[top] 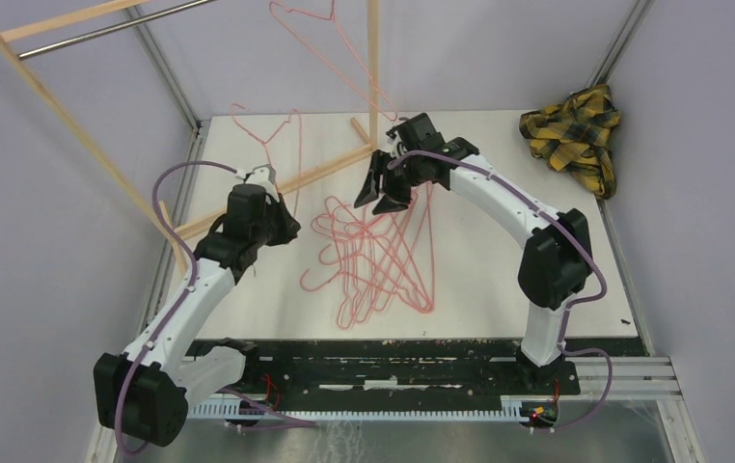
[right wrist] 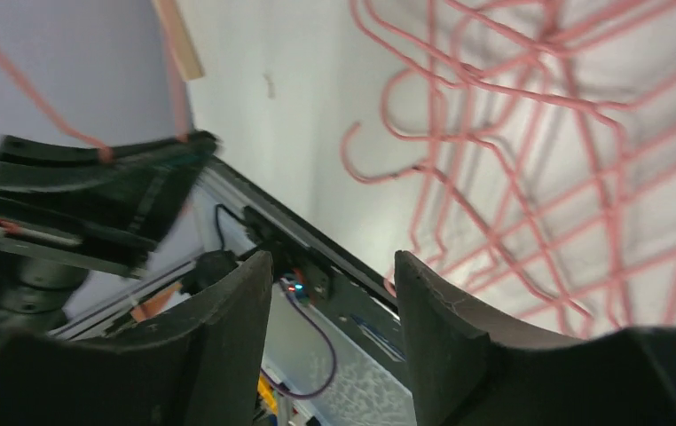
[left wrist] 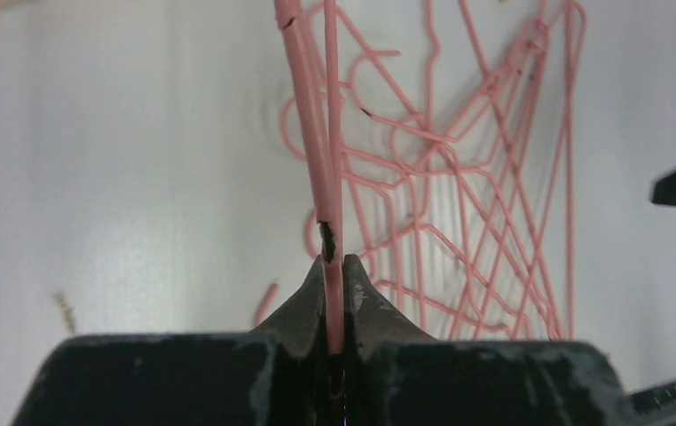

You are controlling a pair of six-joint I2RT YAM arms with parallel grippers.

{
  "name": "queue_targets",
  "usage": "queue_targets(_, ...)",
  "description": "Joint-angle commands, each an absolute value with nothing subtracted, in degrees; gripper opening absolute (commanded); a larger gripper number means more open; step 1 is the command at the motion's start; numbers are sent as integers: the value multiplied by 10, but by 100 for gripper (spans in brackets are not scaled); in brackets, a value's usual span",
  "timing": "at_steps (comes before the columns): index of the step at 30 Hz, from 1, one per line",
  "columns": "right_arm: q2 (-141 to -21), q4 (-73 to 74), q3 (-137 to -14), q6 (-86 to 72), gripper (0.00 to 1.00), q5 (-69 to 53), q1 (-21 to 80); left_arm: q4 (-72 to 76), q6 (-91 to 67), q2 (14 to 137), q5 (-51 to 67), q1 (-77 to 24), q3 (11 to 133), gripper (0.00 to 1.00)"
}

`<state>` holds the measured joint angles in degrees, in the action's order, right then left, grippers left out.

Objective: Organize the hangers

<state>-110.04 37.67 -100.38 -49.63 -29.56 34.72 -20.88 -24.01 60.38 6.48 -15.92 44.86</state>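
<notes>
My left gripper holds a hanger whose hook stands free to catch the metal bar, so it needs to rise outward beside the hanger hanging at the back and release.
My left gripper (top: 288, 228) is shut on the wire of one pink hanger (top: 269, 135) and holds it upright above the table's left side. In the left wrist view the jaws (left wrist: 335, 266) pinch that wire (left wrist: 317, 160). Several more pink hangers lie tangled in a pile (top: 378, 258) at the table's middle, also seen in the left wrist view (left wrist: 476, 177) and the right wrist view (right wrist: 538, 133). My right gripper (top: 375, 201) is open and empty just above the pile's far edge, its fingers wide apart (right wrist: 330, 266). Another hanger (top: 330, 53) hangs high at the back.
A wooden-framed rack (top: 84, 145) with a metal bar (top: 113, 29) stands at the back left; its upright post (top: 373, 58) and base rail (top: 296, 183) cross the table's far part. A yellow-black plaid cloth (top: 576, 130) lies at the back right corner.
</notes>
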Motion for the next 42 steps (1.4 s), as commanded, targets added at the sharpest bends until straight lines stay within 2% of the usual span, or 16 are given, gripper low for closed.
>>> queue_targets(1,-1011,474,-968,-393,62,-230,313,-262,-217,569,-134,-158,524,3)
queue_targets(7,-991,563,-961,-300,63,-131,312,-295,-170,606,-269,-163,647,3)
queue_targets(12,-995,574,-947,-276,63,-115,311,-294,-128,651,-342,-192,711,3)
queue_targets(28,-1041,562,-970,-268,62,-129,298,-213,-122,640,-483,-304,655,3)
queue_targets(42,-1067,546,-987,-272,62,-149,279,-122,-34,717,-484,-303,722,3)
